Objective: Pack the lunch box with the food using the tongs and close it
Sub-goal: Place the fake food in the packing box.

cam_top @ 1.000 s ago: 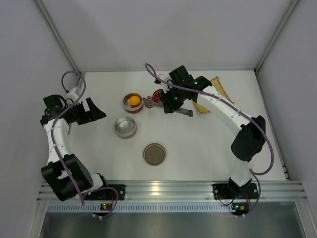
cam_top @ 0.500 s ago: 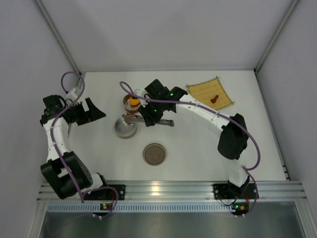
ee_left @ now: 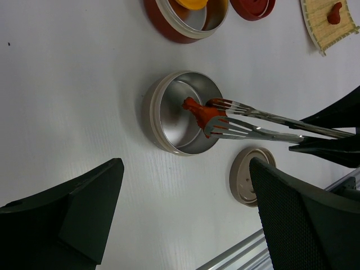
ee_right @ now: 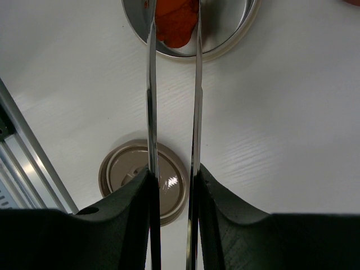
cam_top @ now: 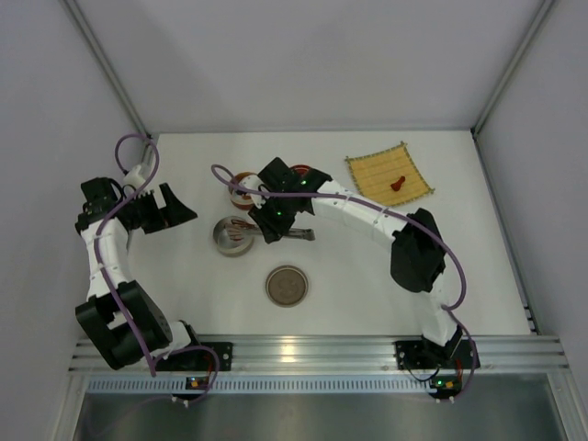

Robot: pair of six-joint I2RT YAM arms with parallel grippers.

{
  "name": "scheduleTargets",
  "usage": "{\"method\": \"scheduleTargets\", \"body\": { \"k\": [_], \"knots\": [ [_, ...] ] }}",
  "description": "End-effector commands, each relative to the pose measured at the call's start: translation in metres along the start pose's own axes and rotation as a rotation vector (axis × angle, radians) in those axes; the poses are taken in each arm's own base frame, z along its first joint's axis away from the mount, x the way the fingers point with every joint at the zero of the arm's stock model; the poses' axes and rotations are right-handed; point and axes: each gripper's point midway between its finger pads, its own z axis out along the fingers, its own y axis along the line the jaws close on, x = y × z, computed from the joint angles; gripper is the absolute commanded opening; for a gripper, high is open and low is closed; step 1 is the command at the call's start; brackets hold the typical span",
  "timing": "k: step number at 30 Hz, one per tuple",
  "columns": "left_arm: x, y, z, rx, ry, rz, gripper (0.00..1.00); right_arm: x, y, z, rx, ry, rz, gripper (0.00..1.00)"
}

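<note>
The red-brown lump is already inside the silver tin's rim (cam_top: 234, 235) (ee_right: 184, 18), so next my right gripper should stay where it is and open its fingers to spread the tongs.
My right gripper (ee_right: 173, 185) is shut on the slim metal tongs (ee_right: 151, 112) and reaches left across the table (cam_top: 276, 219). The tong tips (ee_left: 225, 115) pinch a red-brown food lump (ee_left: 203, 115) over the open silver tin (ee_left: 163, 132) of the lunch box; whether the lump touches the bottom I cannot tell. The orange ball (ee_left: 194, 3) lies in the red tin (ee_left: 169, 25) just behind. Another red-brown lump (cam_top: 397, 182) rests on the yellow mat (cam_top: 377, 170). My left gripper (ee_left: 185, 169) stands open, with nothing in it, left of the tins (cam_top: 175, 207).
A beige round lid (cam_top: 286, 285) lies in front of the silver tin, under the tongs' handles in the right wrist view. A red lid (ee_left: 253, 5) sits beside the red tin. The metal rail (cam_top: 303, 347) runs along the near edge.
The right arm has swung left from beside the mat, carrying the tongs and the red-brown lump to the silver tin. The left arm has not moved.
</note>
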Motion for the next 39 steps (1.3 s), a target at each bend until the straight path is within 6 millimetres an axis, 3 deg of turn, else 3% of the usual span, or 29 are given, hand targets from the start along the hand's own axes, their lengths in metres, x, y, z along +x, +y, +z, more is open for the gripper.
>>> {"method": "scheduleTargets", "body": {
  "k": [1, 14, 18, 25, 29, 35, 38, 39],
  "knots": [
    [-0.008, -0.003, -0.005, 0.001, -0.045, 0.069, 0.98, -0.043, 0.012, -0.004, -0.006, -0.133, -0.052, 0.09],
    [-0.007, -0.001, -0.005, -0.003, -0.043, 0.079, 0.98, -0.042, 0.024, 0.012, -0.037, -0.103, -0.06, 0.26],
    [-0.007, -0.001, -0.006, -0.007, -0.043, 0.083, 0.98, -0.039, 0.023, 0.014, -0.033, -0.095, -0.06, 0.27],
    [-0.005, 0.0, -0.006, -0.012, -0.039, 0.092, 0.98, -0.038, 0.027, 0.01, -0.042, -0.094, -0.057, 0.49],
    [-0.005, -0.001, -0.007, -0.014, -0.04, 0.096, 0.98, -0.039, 0.027, 0.005, -0.037, -0.103, -0.059, 0.51],
    [-0.007, -0.003, -0.01, -0.018, -0.044, 0.105, 0.98, -0.048, 0.021, -0.021, 0.002, -0.149, -0.063, 0.48],
    [-0.009, -0.004, -0.012, -0.025, -0.05, 0.116, 0.98, -0.054, 0.004, -0.054, 0.039, -0.204, -0.04, 0.47],
    [-0.009, -0.005, -0.012, -0.024, -0.05, 0.118, 0.98, -0.057, -0.011, -0.077, 0.066, -0.242, -0.018, 0.47]
  ]
}}
